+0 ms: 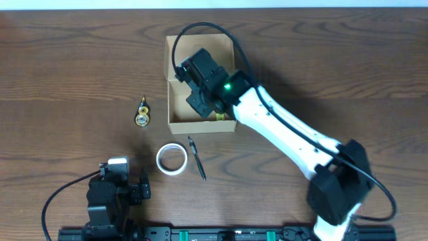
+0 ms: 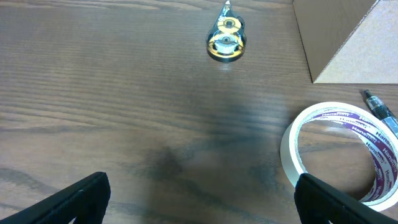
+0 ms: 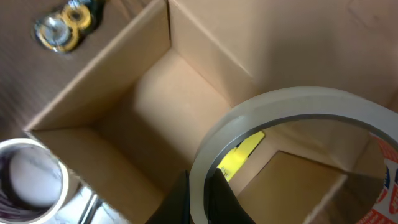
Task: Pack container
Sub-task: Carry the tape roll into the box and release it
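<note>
Next, my right gripper brings the tape roll down into the box, over the yellow item (image 1: 219, 116) (image 3: 239, 157).
The container (image 1: 200, 126) is an open tan cardboard box at mid-table; it also shows in the right wrist view (image 3: 149, 106) and the left wrist view (image 2: 342, 37). My right gripper (image 1: 202, 99) hangs over the box. In the right wrist view it (image 3: 202, 199) is shut on the wall of a clear tape roll (image 3: 292, 112), held above the box interior. A yellow item (image 3: 241, 154) lies inside the box. My left gripper (image 2: 205, 205) is open and empty, low at the front left (image 1: 117, 191).
A white tape roll (image 1: 172, 159) (image 2: 342, 149) lies in front of the box, with a black pen (image 1: 197, 158) (image 2: 379, 109) beside it. A small gold-and-black correction-tape dispenser (image 1: 142, 112) (image 2: 226, 40) lies left of the box.
</note>
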